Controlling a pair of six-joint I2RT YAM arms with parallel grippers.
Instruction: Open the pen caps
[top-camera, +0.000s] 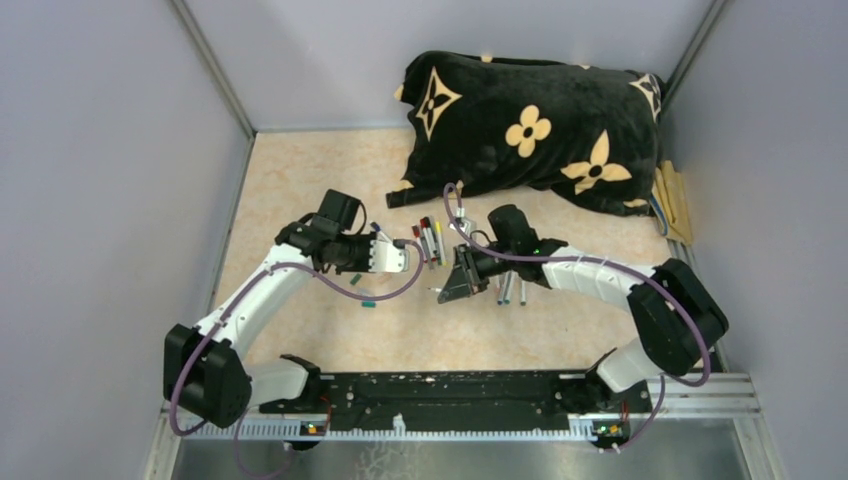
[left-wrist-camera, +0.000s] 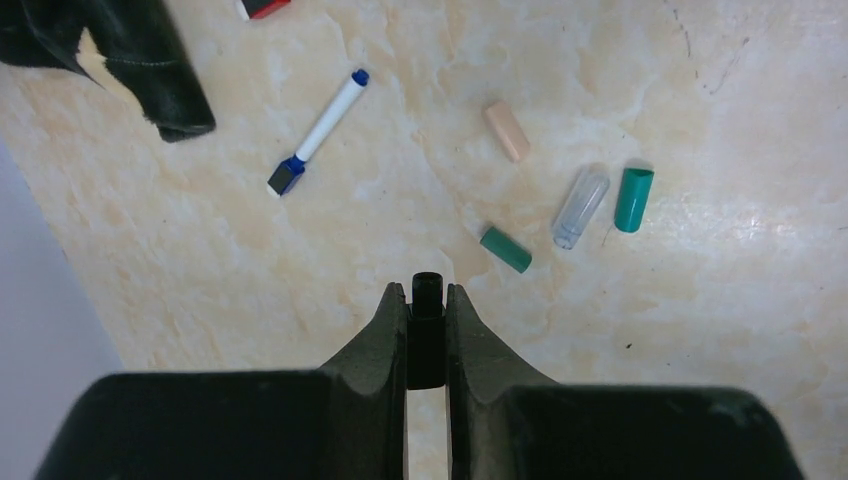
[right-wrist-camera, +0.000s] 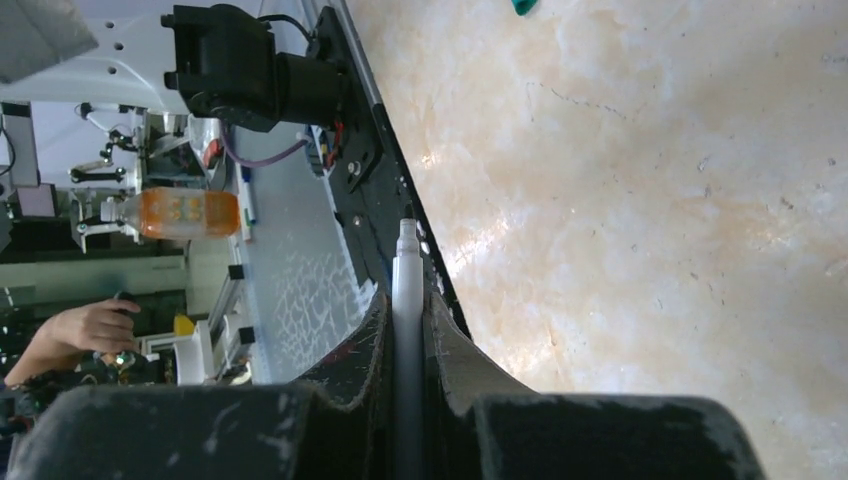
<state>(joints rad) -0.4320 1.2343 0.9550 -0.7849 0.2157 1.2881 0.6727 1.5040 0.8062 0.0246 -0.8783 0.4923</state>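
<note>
I will next move my left gripper down toward the tabletop (left-wrist-camera: 530, 233) beside the dark green cap to release the short black pen cap (left-wrist-camera: 427, 325) where other loose caps lie.
My left gripper (left-wrist-camera: 427, 292) is shut on a short black pen cap (left-wrist-camera: 427, 325) and holds it above the table. Loose caps lie ahead of it: dark green (left-wrist-camera: 505, 249), clear (left-wrist-camera: 580, 206), teal (left-wrist-camera: 633, 199) and beige (left-wrist-camera: 506, 130). A white pen with blue ends (left-wrist-camera: 320, 130) lies further left. My right gripper (right-wrist-camera: 406, 300) is shut on a grey-white pen barrel (right-wrist-camera: 406, 270) whose bare tip sticks out past the fingers. In the top view the left gripper (top-camera: 402, 258) and right gripper (top-camera: 452, 285) are a little apart at mid-table, with pens (top-camera: 428, 240) behind them.
A black flower-patterned pillow (top-camera: 535, 125) lies at the back, its corner (left-wrist-camera: 150, 70) near the left gripper. More pens (top-camera: 510, 290) lie by the right wrist. Two caps (top-camera: 366, 300) lie below the left arm. Grey walls close the sides.
</note>
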